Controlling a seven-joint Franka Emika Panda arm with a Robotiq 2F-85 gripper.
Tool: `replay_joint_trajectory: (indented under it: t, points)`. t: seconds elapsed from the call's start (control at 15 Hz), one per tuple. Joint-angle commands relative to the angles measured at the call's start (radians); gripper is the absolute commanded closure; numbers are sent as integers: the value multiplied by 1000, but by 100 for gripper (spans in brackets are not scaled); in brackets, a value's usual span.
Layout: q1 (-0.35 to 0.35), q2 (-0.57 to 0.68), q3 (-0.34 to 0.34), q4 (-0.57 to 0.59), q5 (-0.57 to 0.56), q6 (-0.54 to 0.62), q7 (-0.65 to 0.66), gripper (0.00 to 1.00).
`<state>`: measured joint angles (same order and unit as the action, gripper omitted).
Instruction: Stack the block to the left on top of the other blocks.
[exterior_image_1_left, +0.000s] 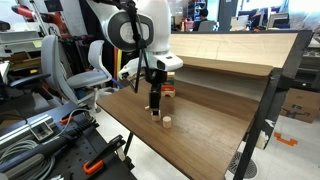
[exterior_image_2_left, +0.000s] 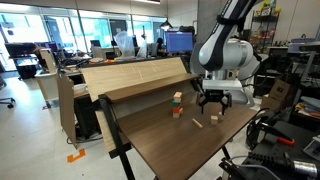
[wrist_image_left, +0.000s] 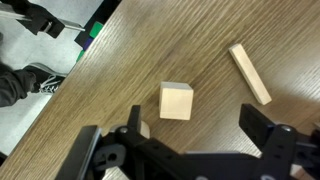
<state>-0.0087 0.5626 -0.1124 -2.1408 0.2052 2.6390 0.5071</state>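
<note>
I will next lower my gripper's open fingers to either side of the pale cube and close them, since the cube is still beyond my fingers.
The pale unpainted wooden cube (wrist_image_left: 176, 101) lies on the wooden table, seen from above in the wrist view. My gripper (wrist_image_left: 198, 130) is open and empty. Its two dark fingers hang just above the table, and the cube sits slightly ahead of them, nearer the left finger. In both exterior views the gripper (exterior_image_1_left: 154, 103) (exterior_image_2_left: 212, 103) points straight down over the cube (exterior_image_1_left: 155, 114) (exterior_image_2_left: 213, 119). The pile, pale wood and green over red-orange (exterior_image_2_left: 177, 102) on a pale base, stands apart near the raised shelf; it also shows behind the gripper (exterior_image_1_left: 168, 91).
A thin flat pale stick (wrist_image_left: 249, 73) lies to the right of the cube, and shows in an exterior view (exterior_image_2_left: 197, 123). A short pale cylinder (exterior_image_1_left: 167, 122) stands close by. A raised wooden shelf (exterior_image_2_left: 140, 75) runs along the table's back. The table edge (wrist_image_left: 70, 80) is at the left.
</note>
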Motion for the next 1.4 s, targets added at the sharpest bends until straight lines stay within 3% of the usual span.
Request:
replay_joint_trajectory:
  t: [0.0, 0.67, 0.73, 0.8, 1.27, 1.33]
  points:
    - [-10, 7, 3, -14, 47, 46, -6, 0]
    - [4, 41, -14, 2, 84, 41, 42, 0]
    - [5, 42, -17, 6, 78, 28, 48, 25]
    - [2, 43, -14, 7, 82, 26, 49, 26]
    - [-13, 28, 2, 3, 96, 29, 39, 80]
    - [11, 8, -22, 2, 77, -1, 74, 88]
